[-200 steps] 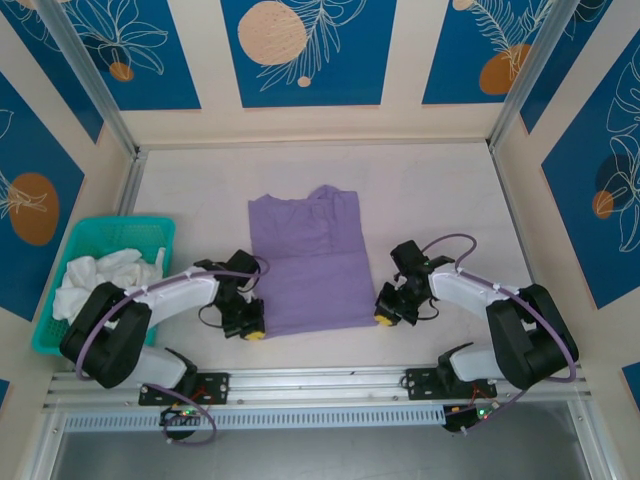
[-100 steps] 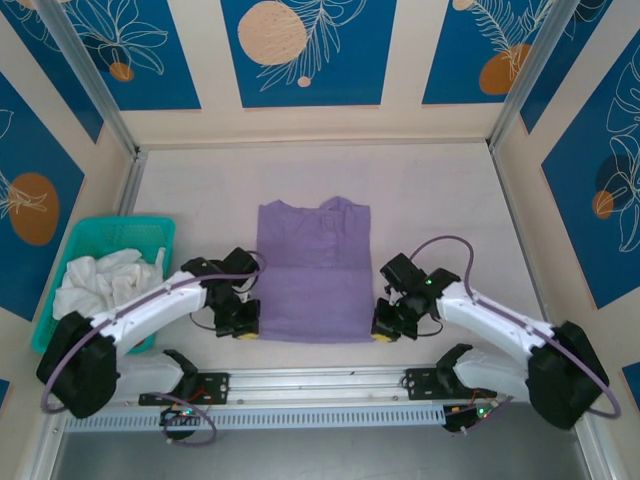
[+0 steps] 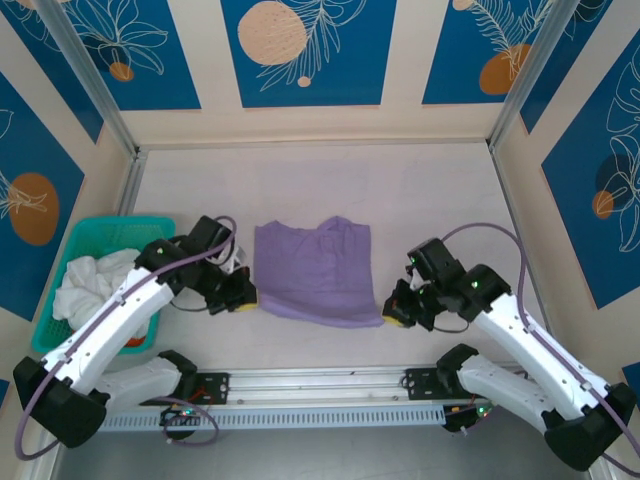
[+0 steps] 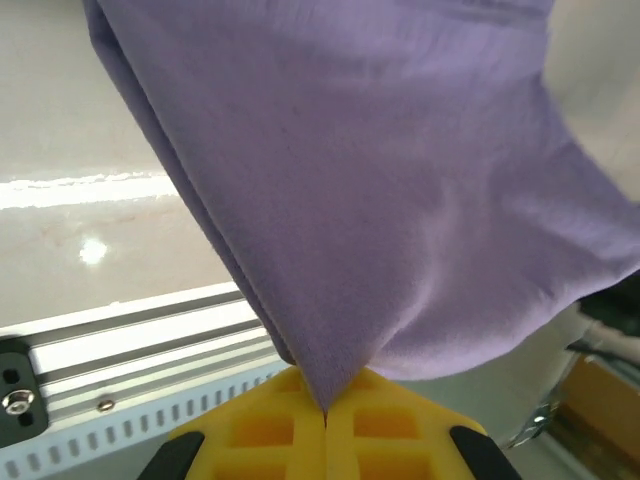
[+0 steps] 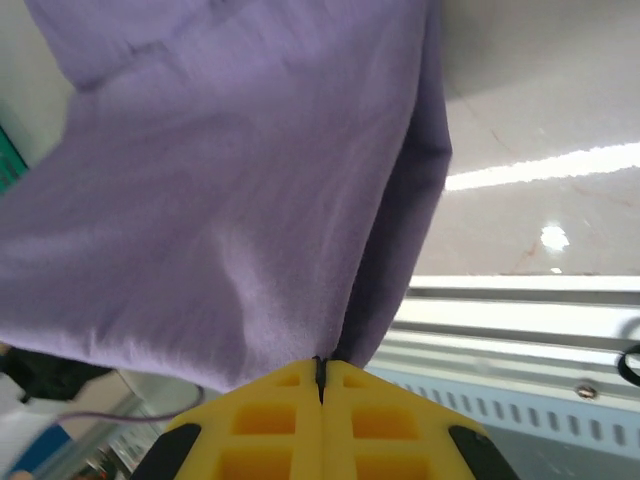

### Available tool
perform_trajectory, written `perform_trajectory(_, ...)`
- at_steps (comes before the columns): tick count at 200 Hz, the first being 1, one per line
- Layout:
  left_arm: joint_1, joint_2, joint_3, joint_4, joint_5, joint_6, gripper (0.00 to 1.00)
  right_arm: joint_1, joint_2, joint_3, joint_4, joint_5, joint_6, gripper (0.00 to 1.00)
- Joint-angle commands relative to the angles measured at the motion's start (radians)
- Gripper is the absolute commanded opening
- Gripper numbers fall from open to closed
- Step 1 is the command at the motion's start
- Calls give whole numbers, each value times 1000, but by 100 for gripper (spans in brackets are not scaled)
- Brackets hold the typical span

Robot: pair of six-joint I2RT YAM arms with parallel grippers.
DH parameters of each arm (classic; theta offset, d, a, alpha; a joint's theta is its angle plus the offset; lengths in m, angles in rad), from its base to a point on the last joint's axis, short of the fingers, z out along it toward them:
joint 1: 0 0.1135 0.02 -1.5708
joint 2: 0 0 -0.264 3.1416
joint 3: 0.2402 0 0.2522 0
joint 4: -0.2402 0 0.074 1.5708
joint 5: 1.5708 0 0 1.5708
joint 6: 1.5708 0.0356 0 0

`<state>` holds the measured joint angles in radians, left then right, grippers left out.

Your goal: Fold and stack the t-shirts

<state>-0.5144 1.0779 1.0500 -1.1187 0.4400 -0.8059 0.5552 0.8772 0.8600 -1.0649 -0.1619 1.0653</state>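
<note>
My left gripper moves outward to the t-shirt's far corner on the basket's side [image 3: 260,229] next, goes down and releases. The t-shirt's near edge is held up at both corners.
The lavender-purple t-shirt [image 3: 315,270] hangs lifted between both arms near the table's front middle, its far part crumpled. My left gripper [image 3: 243,297] is shut on the shirt's near left corner, and my right gripper [image 3: 393,315] is shut on its near right corner. In the left wrist view the purple fabric [image 4: 380,190] runs down into the closed yellow pads [image 4: 270,430]. The right wrist view shows the same purple cloth [image 5: 230,190] pinched between closed yellow pads [image 5: 370,425]. White t-shirts [image 3: 92,282] lie bunched in the basket at the left.
A teal plastic basket [image 3: 150,225] stands at the table's left edge beside the left arm. An aluminium rail [image 3: 320,385] runs along the near edge. Frame posts and patterned walls close in the back and sides.
Both arms have risen and drawn the shirt's near edge up off the table. The shirt, lying flat a second ago, now hangs shorter and rumpled.
</note>
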Motion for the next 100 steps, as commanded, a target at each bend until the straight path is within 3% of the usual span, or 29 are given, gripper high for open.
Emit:
perform_trajectory(1,62,55,101,13,24,26,0,-57,100,107,16,-21,-43,0)
perform_trajectory(52,177,290,211,167,-10,10,0,-193,465,359,86,-10,-86,0)
perform_trajectory(100,275,605,450,206,-70,47,0,-297,884,692,57,-20,-158,0)
